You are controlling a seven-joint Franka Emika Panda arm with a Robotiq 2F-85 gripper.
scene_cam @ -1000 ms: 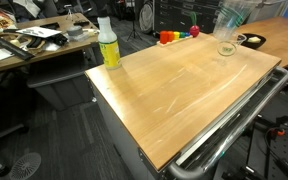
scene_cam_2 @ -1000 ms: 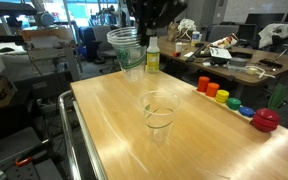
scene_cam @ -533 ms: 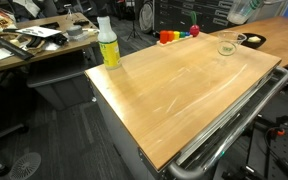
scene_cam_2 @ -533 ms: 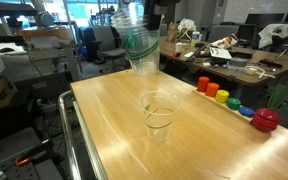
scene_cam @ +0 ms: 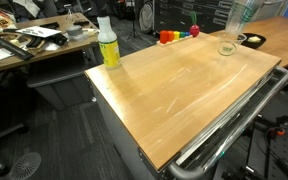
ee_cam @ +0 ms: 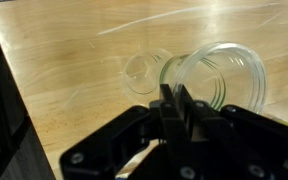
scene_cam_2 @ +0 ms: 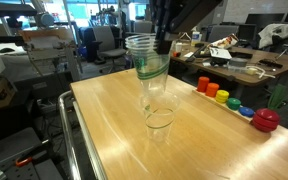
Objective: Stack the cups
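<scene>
The gripper moves toward the left in the wrist view next, lowers the stack inside and releases, as the standing cup's open rim lies below and that way.
A clear plastic cup stands upright on the wooden table; it also shows in an exterior view and in the wrist view. My gripper is shut on the rim of a stack of clear cups with a green band. The held stack hangs just above the standing cup, tilted a little. It also shows in the wrist view and in an exterior view.
A yellow-green bottle with a white cap stands at one table corner. A row of coloured blocks and a red piece lie along one edge. A shallow bowl sits near the standing cup. A metal rail runs along the table side.
My gripper has carried the held stack sideways across the table, closer to the standing cup, rising and then coming back down on the way.
</scene>
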